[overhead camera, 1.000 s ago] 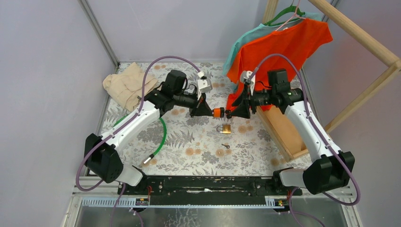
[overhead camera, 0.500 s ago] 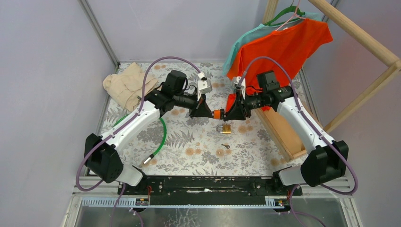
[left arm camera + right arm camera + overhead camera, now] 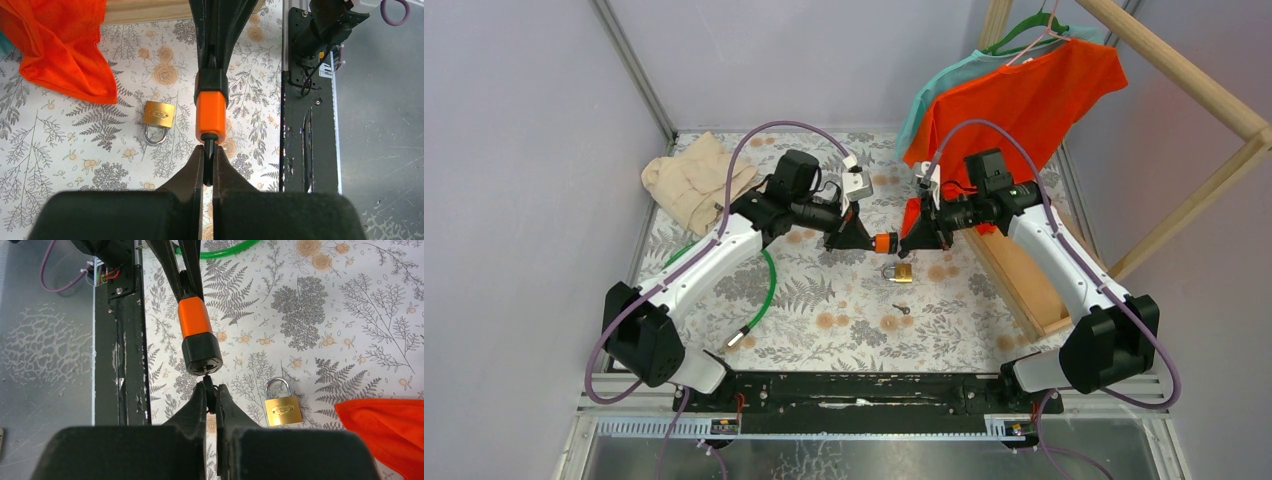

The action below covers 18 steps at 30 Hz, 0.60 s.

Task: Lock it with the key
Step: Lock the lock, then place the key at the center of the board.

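Observation:
The dark key comes off the lock's black end in my right gripper next. The key then goes back and down for release onto bare table beside the loose key.
An orange and black cylinder lock [image 3: 885,241] hangs in the air between my two grippers, above the flowered table. My left gripper [image 3: 208,150] is shut on the thin black stem at the orange end of the lock [image 3: 210,112]. My right gripper [image 3: 210,387] is shut on a small dark key [image 3: 210,394] whose tip meets the black end of the lock [image 3: 198,335]. From above, the left gripper [image 3: 871,240] and right gripper [image 3: 903,243] face each other across the lock.
A brass padlock [image 3: 902,271] lies on the table just below the held lock, and a small loose key [image 3: 902,309] lies nearer the front. A green cable [image 3: 769,290] curves at the left. An orange shirt [image 3: 1014,110] hangs on a wooden rack [image 3: 1024,275] at the right; beige cloth [image 3: 692,180] lies back left.
My right gripper has moved left up to the lock's black end and closed from open to shut on the key. The left arm and the lock have stayed put.

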Tool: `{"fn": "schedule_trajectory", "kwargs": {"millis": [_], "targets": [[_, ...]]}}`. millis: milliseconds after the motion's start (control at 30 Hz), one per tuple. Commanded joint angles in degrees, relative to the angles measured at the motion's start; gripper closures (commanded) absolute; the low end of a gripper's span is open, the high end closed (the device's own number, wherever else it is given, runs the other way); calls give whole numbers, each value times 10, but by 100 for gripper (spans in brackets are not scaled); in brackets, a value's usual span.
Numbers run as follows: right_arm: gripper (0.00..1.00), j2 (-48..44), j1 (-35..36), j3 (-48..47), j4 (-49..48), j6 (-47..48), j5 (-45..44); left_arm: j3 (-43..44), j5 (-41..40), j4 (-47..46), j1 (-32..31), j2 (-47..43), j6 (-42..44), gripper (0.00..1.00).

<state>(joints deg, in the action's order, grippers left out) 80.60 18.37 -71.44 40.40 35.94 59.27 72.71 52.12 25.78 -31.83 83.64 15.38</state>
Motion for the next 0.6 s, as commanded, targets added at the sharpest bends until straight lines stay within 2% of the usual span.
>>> {"fn": "schedule_trajectory", "kwargs": {"millis": [0, 233, 367, 467, 567], "targets": [[100, -24, -4, 1, 6, 32, -48, -6, 5, -20, 10, -25, 25, 100], [100, -31, -74, 6, 60, 97, -60, -5, -3, 5, 20, -31, 65, 100], [100, -32, -80, 22, 77, 117, -71, -5, -22, 2, 29, -30, 61, 100], [100, -48, -45, 55, 40, 96, -124, -4, -50, -17, 37, -27, 34, 100], [100, -66, 39, 111, -12, 79, -206, -4, -97, -46, 55, -26, -8, 100]]}}
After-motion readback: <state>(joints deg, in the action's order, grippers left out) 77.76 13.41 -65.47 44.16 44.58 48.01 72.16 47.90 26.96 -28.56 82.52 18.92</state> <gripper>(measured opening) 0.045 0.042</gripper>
